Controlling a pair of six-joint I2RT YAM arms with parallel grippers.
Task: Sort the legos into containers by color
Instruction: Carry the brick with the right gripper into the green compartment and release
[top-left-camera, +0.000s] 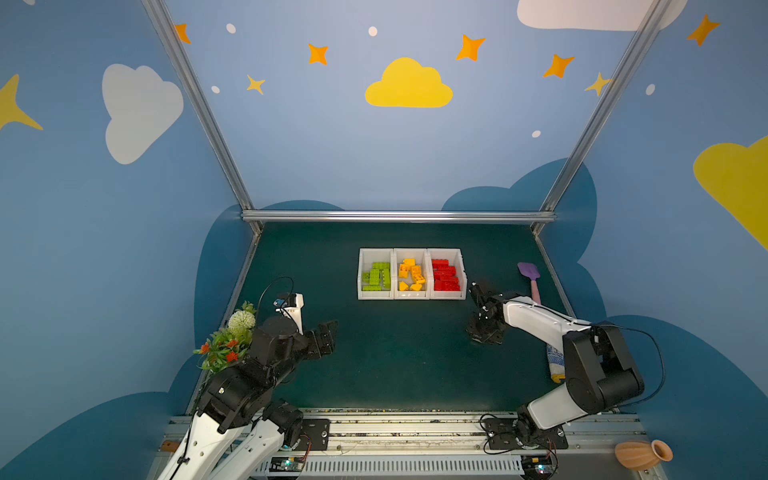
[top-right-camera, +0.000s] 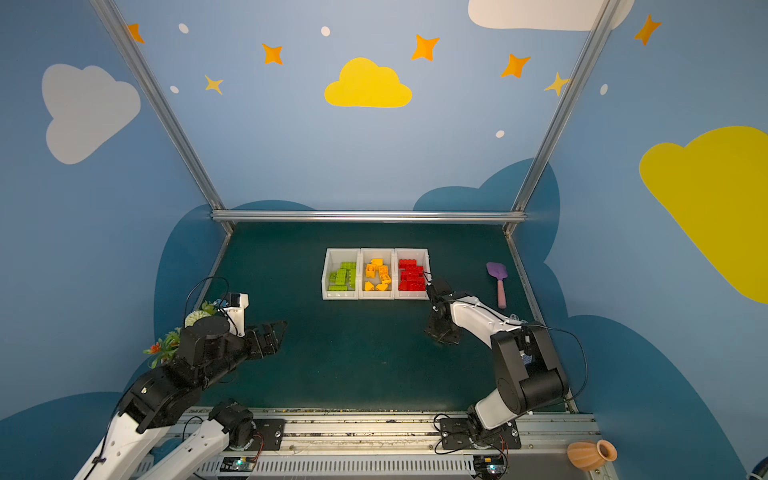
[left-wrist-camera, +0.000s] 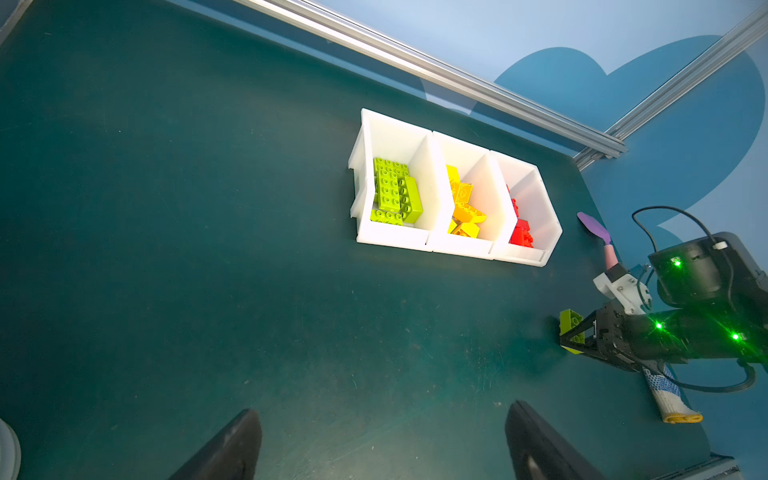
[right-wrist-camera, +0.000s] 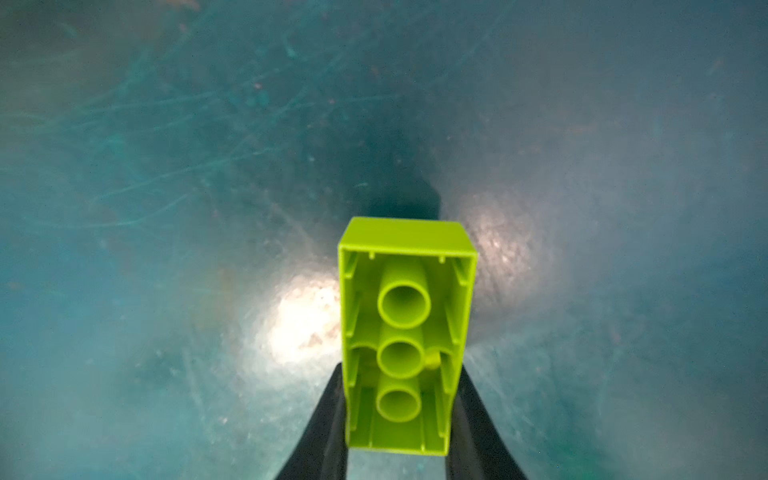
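Next, my right gripper carries the brick (right-wrist-camera: 405, 316) up and outward across the red and yellow bins, then releases it over the bin of green legos, matching its color.
My right gripper (right-wrist-camera: 401, 374) is shut on a lime green lego brick (right-wrist-camera: 405, 316), hollow underside facing the camera, low over the green mat. The left wrist view shows that brick (left-wrist-camera: 570, 321) between the right fingers. In both top views the right gripper (top-left-camera: 484, 334) sits in front of the red bin, hiding the brick. Three white bins stand in a row: the left one (top-left-camera: 375, 295) holds green legos (top-left-camera: 377, 275), the middle one (top-left-camera: 411, 295) yellow and orange, the right one (top-left-camera: 447, 295) red. My left gripper (left-wrist-camera: 382, 440) hangs open over bare mat at the left (top-left-camera: 328, 332).
A purple spatula with a pink handle (top-left-camera: 531, 278) lies right of the bins. A work glove (top-left-camera: 555, 368) lies under the right arm. Artificial flowers (top-left-camera: 228, 340) stand at the left mat edge, and a terracotta vase (top-left-camera: 642, 455) lies on the front rail.
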